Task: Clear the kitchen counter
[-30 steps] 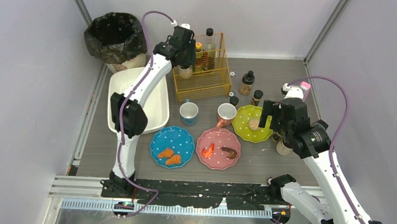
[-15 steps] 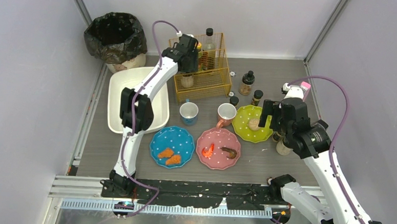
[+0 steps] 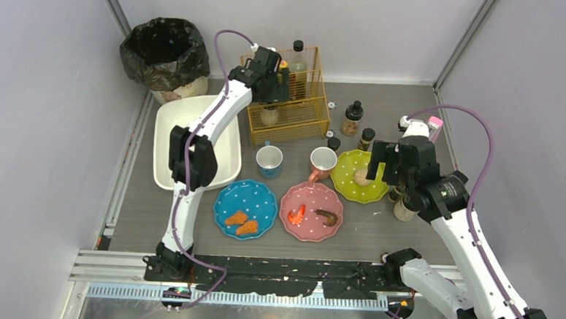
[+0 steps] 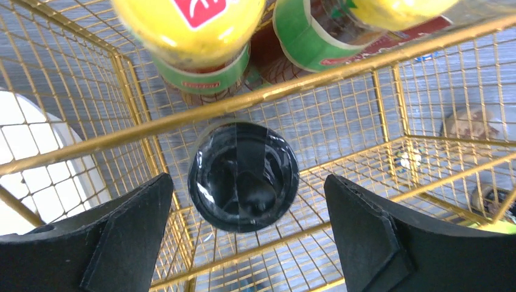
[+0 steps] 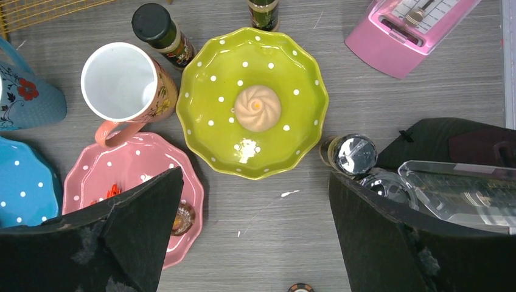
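My right gripper needs to move outward and down onto the wide bottle's black cap (image 3: pixel 355 108), because that bottle stands outward of the gripper, beyond the green plate.
The grey wood-grain kitchen counter (image 3: pixel 364 233) holds plates, mugs and bottles. My left gripper (image 3: pixel 268 93) hangs open over the gold wire basket (image 3: pixel 296 131). In the left wrist view (image 4: pixel 249 243) a black-capped jar (image 4: pixel 243 176) stands inside the basket between and below the fingers, untouched. My right gripper (image 3: pixel 382 170) is open and empty, hovering over bare counter (image 5: pixel 261 237) just in front of the green plate (image 5: pixel 213 79), which holds a small bun (image 5: pixel 258 107).
A pink plate (image 3: pixel 313 227) with shrimp and a blue plate (image 3: pixel 252 198) with fried pieces lie in front. A blue mug (image 3: pixel 269 161), a pink mug (image 3: pixel 323 161), spice bottles (image 3: pixel 352 118), a pink box (image 3: pixel 434 123), a white tub (image 3: pixel 222 153) and a black bin (image 3: pixel 165 51) stand around.
My left gripper moved down over the basket and slightly to the right. The black-capped jar went down into the basket and now stands free. The right gripper shifted slightly.
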Available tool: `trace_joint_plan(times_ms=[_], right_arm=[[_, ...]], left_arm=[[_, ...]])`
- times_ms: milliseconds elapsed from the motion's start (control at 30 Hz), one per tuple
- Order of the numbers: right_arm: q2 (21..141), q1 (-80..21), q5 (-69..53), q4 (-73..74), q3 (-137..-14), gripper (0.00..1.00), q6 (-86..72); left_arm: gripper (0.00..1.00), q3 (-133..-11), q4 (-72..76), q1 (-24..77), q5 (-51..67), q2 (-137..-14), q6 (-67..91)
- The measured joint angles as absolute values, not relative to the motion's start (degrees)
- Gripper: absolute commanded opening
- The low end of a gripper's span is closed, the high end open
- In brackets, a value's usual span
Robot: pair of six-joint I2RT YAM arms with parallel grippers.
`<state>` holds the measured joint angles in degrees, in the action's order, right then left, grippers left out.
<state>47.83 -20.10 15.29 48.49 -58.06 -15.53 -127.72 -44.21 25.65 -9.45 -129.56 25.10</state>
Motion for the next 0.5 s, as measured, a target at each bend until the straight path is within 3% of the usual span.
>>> trace_joint_plan(times_ms=[267,500], right_arm=[[55.99,-20.10,14.98,48.40,-64.75,0.95,-15.03],[68.88,-20.10,15.49,47.81,-76.60,0.95,-14.24]], left_arm=[[1.00,-127.63,-48.18,25.67,-5.13,-121.49,26.94],[1.00,-119.48,-48.69,25.82,-1.19,-103.70,26.20]])
